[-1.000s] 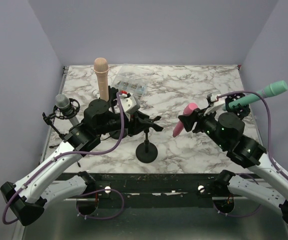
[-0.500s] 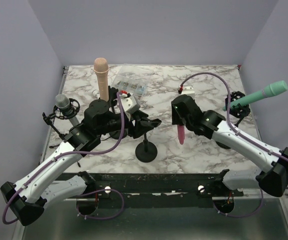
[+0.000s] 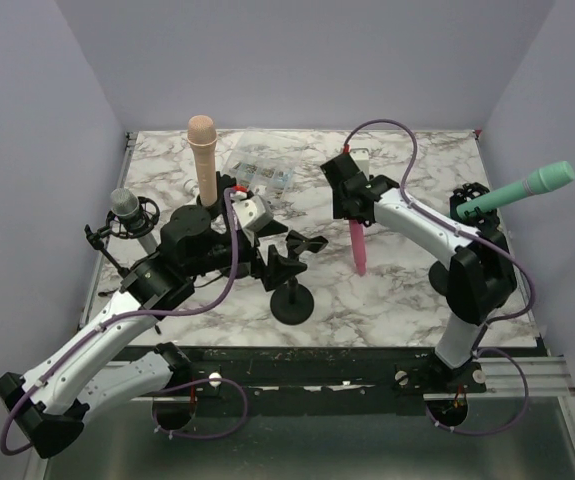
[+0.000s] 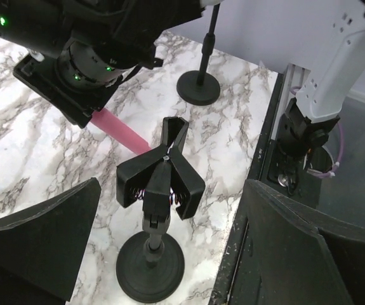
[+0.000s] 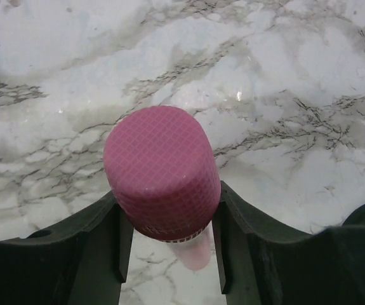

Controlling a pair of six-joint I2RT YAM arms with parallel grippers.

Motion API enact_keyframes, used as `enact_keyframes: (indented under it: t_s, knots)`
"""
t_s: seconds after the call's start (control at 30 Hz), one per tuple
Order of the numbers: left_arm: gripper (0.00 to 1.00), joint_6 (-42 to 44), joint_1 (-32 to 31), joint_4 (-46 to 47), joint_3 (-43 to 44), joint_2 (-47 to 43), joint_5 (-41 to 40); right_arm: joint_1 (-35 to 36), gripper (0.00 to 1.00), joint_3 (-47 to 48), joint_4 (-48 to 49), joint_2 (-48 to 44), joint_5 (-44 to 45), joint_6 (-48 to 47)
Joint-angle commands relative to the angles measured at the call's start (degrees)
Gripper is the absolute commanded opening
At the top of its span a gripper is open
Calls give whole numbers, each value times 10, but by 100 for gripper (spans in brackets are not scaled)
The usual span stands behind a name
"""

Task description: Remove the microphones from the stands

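Observation:
The spring clip (image 4: 162, 176) is already empty, so the robot's right gripper will next go down to the bare marble tabletop below it and release the pink microphone there.
The pink microphone (image 3: 358, 250) hangs head-up from my right gripper (image 3: 353, 212) over the middle of the marble table. In the right wrist view the two fingers press against the sides of its mesh head (image 5: 162, 171), so the right gripper (image 5: 169, 251) is shut on it. The black stand (image 3: 292, 299) stands near the front edge, its spring clip (image 4: 162, 176) empty. My left gripper (image 3: 277, 256) is open, and its wide-apart fingers (image 4: 39, 244) flank the stand without touching it.
A peach microphone (image 3: 202, 153) stands upright at the back left. A grey microphone (image 3: 127, 209) sits in a shock mount at the left edge. On the right, a green microphone (image 3: 519, 190) is on its own stand. A clear plastic box (image 3: 259, 170) lies at the back.
My right arm lowered the pink microphone over the middle of the table and turned its handle toward the front edge. My left gripper went from shut to wide open at the stand's clip.

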Motion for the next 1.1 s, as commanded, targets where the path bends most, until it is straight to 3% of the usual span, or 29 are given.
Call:
enact_keyframes:
  t_s: [0.0, 0.27, 0.4, 0.57, 0.7, 0.9, 1.07]
  knots:
    - [99, 1, -3, 10, -14, -45, -42, -38, 1, 30, -6, 49, -11, 4]
    - [99, 3, -4, 38, -48, -120, -136, -88, 7, 12, 23, 124, -31, 7]
    - [99, 4, -4, 53, -64, -150, -162, -90, 22, 4, 42, 156, -37, 9]
    - [99, 6, -5, 69, -79, -175, -170, -94, 30, -13, 72, 173, -48, 11]
    - [99, 8, -4, 77, -87, -188, -177, -94, 38, -30, 91, 168, -50, 10]
    - [99, 9, -4, 75, -86, -187, -172, -94, 61, -52, 103, 154, -55, -4]
    - [99, 9, -4, 74, -84, -181, -172, -94, 71, -57, 101, 134, -64, -15]
